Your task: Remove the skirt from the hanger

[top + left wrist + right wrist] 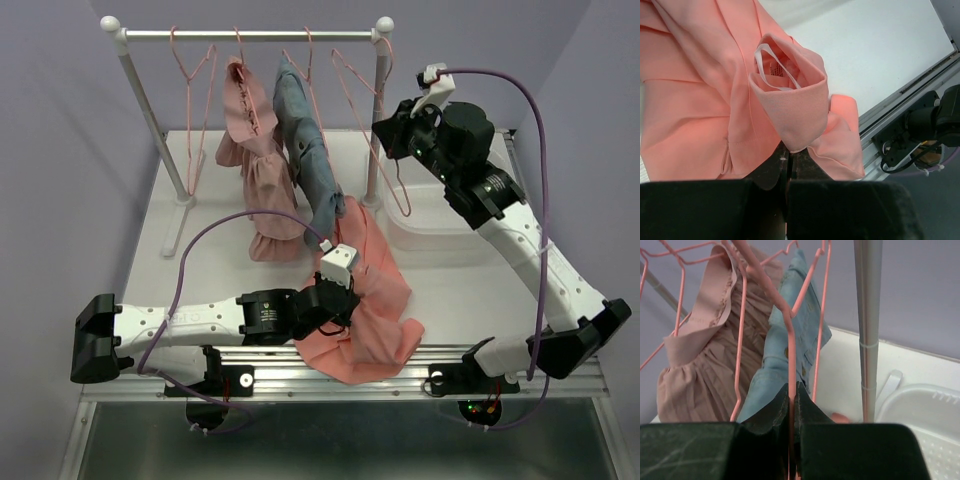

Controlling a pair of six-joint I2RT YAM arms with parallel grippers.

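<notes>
I need to move my right gripper outward and toward the denim next, beside the rack post, to let go of the hanger, which is bare and pulled crooked.
The salmon skirt lies crumpled on the table near the front edge, its upper end reaching under the hanging denim. My left gripper is shut on a fold of its waistband, with the white label loop showing in the left wrist view; the fingertips are pressed together on the cloth. The pink wire hanger hangs bare at the right end of the rail, apart from the skirt. My right gripper is shut on the hanger's wire, which runs between its closed jaws.
A dusty-pink ruffled garment and a blue denim garment hang on other pink hangers on the white rack. An empty hanger hangs at the left. The rack post stands close to my right gripper. A white tray sits at the right.
</notes>
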